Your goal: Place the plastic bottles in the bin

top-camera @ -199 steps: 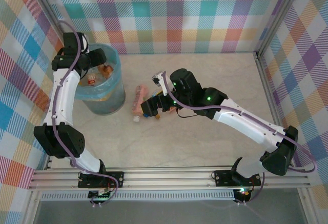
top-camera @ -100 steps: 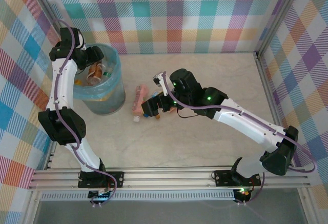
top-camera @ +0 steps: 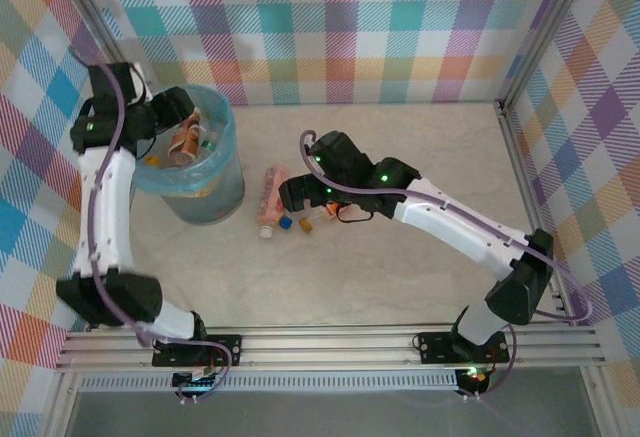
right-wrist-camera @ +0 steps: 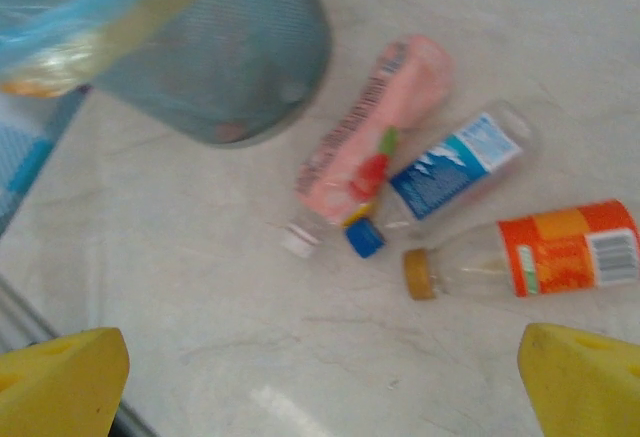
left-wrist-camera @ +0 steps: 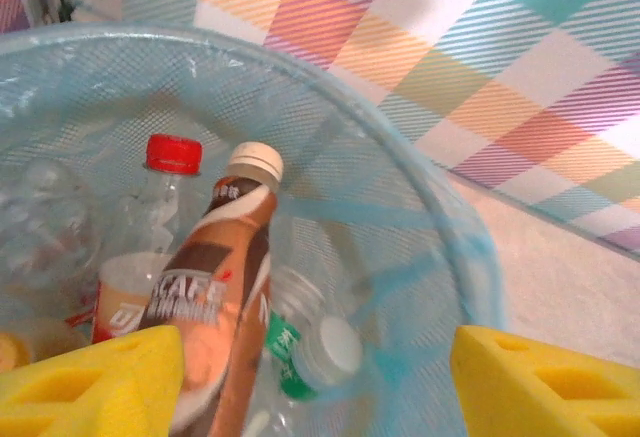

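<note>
My right gripper is going to move down and turn over the clear top of the orange-labelled bottle next, because it lies nearly along the line between the open fingers.
The bin (top-camera: 215, 192) stands at the left, lined with a light blue bag (left-wrist-camera: 420, 247). Inside it a brown bottle (left-wrist-camera: 215, 297) leans among a red-capped clear bottle (left-wrist-camera: 165, 187) and a white-capped one (left-wrist-camera: 320, 347). My left gripper (top-camera: 165, 115) hovers open over the bin's rim, its yellow fingertips (left-wrist-camera: 90, 377) wide apart with nothing between them. On the table lie a pink bottle (right-wrist-camera: 375, 137), a blue-labelled bottle (right-wrist-camera: 455, 172) and an orange-labelled bottle (right-wrist-camera: 545, 252). My right gripper (top-camera: 295, 197) hangs open above them, empty.
Plaid walls close the table at the back and both sides. The three loose bottles (top-camera: 271, 189) lie close together just right of the bin. The pale tabletop (top-camera: 420, 147) stretches to the right and towards the front rail.
My left arm has pulled back to the left from over the bin, and the brown bottle now leans inside the bin. My right arm has shifted slightly left over the lying bottles.
</note>
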Controlling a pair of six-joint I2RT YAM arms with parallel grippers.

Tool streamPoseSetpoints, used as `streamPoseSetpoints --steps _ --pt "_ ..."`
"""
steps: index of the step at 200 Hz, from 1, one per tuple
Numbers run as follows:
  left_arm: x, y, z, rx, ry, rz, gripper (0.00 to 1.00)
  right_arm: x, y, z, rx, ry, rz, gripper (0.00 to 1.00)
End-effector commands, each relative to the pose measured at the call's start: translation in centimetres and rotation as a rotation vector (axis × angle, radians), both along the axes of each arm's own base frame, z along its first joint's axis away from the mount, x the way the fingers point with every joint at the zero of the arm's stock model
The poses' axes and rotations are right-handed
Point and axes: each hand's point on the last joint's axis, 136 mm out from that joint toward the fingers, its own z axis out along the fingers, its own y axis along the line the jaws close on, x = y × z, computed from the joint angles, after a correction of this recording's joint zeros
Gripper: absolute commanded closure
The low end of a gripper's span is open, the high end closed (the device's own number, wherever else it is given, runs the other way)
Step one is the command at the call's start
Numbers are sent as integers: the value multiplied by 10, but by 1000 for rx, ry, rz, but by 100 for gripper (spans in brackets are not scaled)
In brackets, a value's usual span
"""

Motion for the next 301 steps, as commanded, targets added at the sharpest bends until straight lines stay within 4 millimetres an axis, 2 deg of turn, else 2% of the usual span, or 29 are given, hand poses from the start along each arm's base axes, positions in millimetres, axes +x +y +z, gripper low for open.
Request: streamPoseSetpoints --steps 1,22,48,80,125,163,198,233,274,301 --pt "-30 -14 29 72 -157 -52 28 19 -27 -18 -34 47 -257 0" --pt "-63 -35 33 125 -235 -143 27 27 -32 -35 -39 102 -368 0" --pt "-100 -62 24 146 -259 -279 27 33 -34 -62 -47 187 -468 0" --pt "-137 -86 -3 116 -228 -413 27 38 -31 -96 -15 305 -553 0" --pt "-168 -106 -44 61 -140 -528 27 43 -21 -144 56 444 -656 4" --pt "-179 -103 -59 75 -106 -514 27 44 -20 -177 47 513 -752 5" --pt "-178 -97 -66 94 -80 -488 27 51 -14 -199 46 551 -791 7" --pt "-174 -93 -65 104 -71 -461 27 46 -31 -223 18 589 -887 11" --pt "-169 -91 -61 101 -76 -442 26 45 -46 -234 -1 589 -897 18" --pt "-161 -89 -57 67 -60 -403 25 49 -52 -225 3 546 -852 33"
